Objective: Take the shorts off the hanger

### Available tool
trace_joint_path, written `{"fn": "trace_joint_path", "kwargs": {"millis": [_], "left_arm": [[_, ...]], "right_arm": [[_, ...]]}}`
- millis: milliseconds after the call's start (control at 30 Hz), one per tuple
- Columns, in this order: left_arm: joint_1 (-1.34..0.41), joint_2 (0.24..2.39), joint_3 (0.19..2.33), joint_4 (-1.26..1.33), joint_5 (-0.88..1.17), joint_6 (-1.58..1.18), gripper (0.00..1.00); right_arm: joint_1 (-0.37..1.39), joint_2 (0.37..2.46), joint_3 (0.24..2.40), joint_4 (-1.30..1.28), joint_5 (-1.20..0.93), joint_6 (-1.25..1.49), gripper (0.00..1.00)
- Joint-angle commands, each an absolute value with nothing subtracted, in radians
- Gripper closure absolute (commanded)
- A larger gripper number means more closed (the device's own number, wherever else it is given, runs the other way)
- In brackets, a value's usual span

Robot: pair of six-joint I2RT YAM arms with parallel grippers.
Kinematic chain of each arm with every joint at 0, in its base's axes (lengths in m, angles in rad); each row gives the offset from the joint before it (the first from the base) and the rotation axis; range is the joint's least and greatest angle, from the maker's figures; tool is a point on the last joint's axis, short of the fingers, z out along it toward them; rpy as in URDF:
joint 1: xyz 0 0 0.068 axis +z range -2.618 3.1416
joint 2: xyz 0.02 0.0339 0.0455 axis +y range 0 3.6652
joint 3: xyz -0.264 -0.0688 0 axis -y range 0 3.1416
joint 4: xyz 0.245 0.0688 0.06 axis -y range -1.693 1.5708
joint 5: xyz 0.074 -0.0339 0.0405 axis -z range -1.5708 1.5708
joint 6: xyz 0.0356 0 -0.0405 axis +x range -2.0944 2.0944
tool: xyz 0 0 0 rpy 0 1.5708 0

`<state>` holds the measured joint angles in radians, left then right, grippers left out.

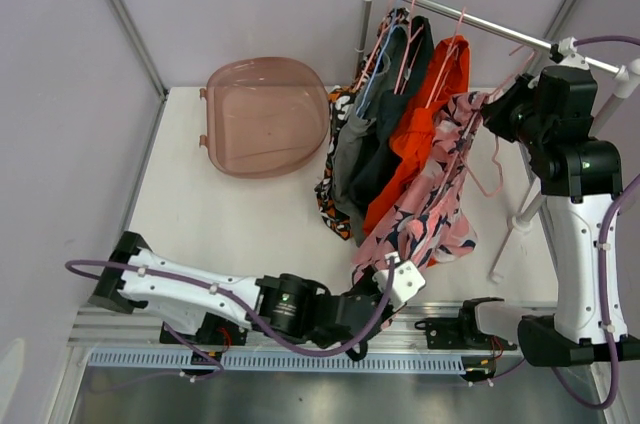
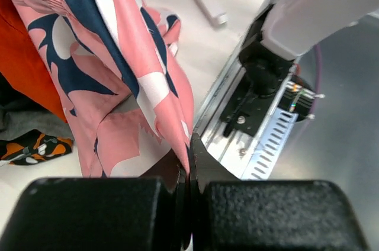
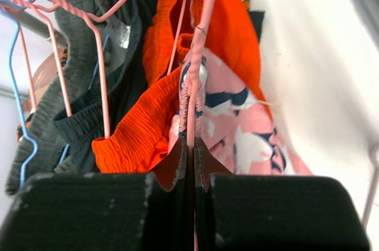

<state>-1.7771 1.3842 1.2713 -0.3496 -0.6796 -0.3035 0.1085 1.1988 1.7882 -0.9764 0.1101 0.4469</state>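
Note:
My right gripper is holding the hanger with the pink waistband [image 3: 188,100] on it, and next it should pull the hanger toward the bar's white end, to the right in the top view, before letting go of it.
Pink shorts with navy print [image 1: 432,209] hang from a pink hanger [image 1: 470,134] near the white rail [image 1: 480,19]. My left gripper [image 1: 385,282] is shut on their lower hem [image 2: 177,126], raised well above the table's front edge. My right gripper [image 1: 500,109] is shut on the pink hanger's wire [image 3: 201,55], at the pink waistband [image 3: 188,100]. Plain orange shorts [image 1: 420,119], dark charcoal shorts [image 1: 385,139], grey shorts [image 1: 350,159] and blotch-patterned shorts [image 1: 328,199] hang to the left on pink and blue hangers.
A translucent pink tub [image 1: 265,116] lies at the back left of the white table [image 1: 220,224]. The rack's white leg and foot [image 1: 515,229] stand at the right, beside my right arm. A metal rail [image 1: 300,354] runs along the near edge.

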Motion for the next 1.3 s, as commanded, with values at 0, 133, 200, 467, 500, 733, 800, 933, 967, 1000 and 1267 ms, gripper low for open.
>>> {"fn": "trace_joint_path", "kwargs": {"millis": [0,133,200,467,500,733,800,933,967,1000,1267], "left_arm": [[-1.696,1.442,1.290,-0.344,-0.644,-0.299,1.00],[-1.547,1.531,1.394,-0.293,-0.623,-0.266,1.00],[-1.485,1.578,1.472,-0.287,-0.647,-0.232,1.00],[-1.298,1.830,1.905,-0.413,-0.558,-0.206,1.00],[-1.295,1.844,1.931,-0.428,-0.549,-0.206,1.00],[-1.299,1.827,1.752,-0.468,-0.500,-0.322,1.00],[-1.318,1.726,1.674,-0.430,-0.483,-0.363,1.00],[-1.432,1.579,1.430,-0.403,-0.527,-0.416,1.00],[-1.459,1.560,1.410,-0.423,-0.547,-0.438,1.00],[-1.480,1.525,1.404,-0.443,-0.566,-0.449,1.00],[-1.643,1.292,1.229,-0.584,-0.661,-0.629,1.00]], "right_arm": [[0.092,1.165,1.864,-0.877,0.066,0.486,1.00],[0.094,1.069,1.821,-0.980,-0.040,0.534,1.00],[0.094,1.033,1.818,-1.075,-0.081,0.543,1.00],[0.094,0.911,1.854,-1.325,-0.082,0.560,1.00],[0.094,0.917,1.894,-1.341,-0.069,0.557,1.00],[0.095,1.054,2.189,-1.456,0.093,0.488,1.00],[0.094,1.066,2.162,-1.430,0.152,0.462,1.00],[0.094,1.084,2.089,-1.312,0.305,0.396,1.00],[0.094,1.104,2.085,-1.298,0.327,0.390,1.00],[0.094,1.114,2.088,-1.286,0.366,0.384,1.00],[0.089,1.196,2.078,-1.106,0.465,0.344,1.00]]}}
